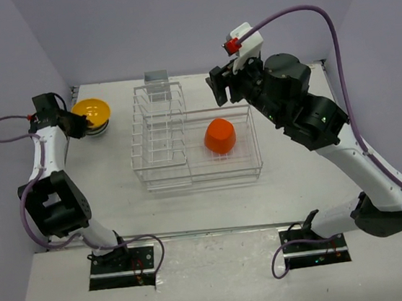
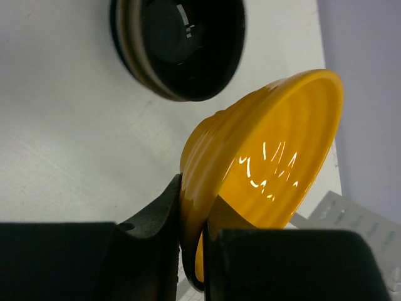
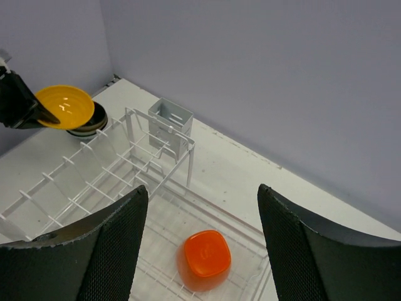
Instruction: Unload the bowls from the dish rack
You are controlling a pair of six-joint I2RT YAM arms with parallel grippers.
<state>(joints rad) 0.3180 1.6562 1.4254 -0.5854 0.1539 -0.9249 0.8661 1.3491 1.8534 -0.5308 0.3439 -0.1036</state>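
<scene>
I need to move my left gripper back and down first, to get the yellow bowl (image 1: 90, 112) to the empty table on the near side of the stack.
My left gripper (image 1: 76, 124) is shut on the rim of the yellow bowl (image 1: 90, 112), held just above a stack of bowls (image 1: 95, 129) at the far left of the table. In the left wrist view the yellow bowl (image 2: 269, 163) is pinched between my fingers (image 2: 156, 213), with the black bowl (image 2: 178, 44) topping the stack beyond it. The orange-red bowl (image 1: 220, 135) lies upside down in the low basket of the white dish rack (image 1: 162, 137). My right gripper (image 1: 224, 86) is open and empty, high above the rack's far right side; its view shows the orange-red bowl (image 3: 206, 256) below.
A small grey cutlery holder (image 1: 157, 83) hangs at the rack's far end. The rack's tall slotted section (image 3: 106, 169) holds no bowls. Purple walls close in the table at the back and sides.
</scene>
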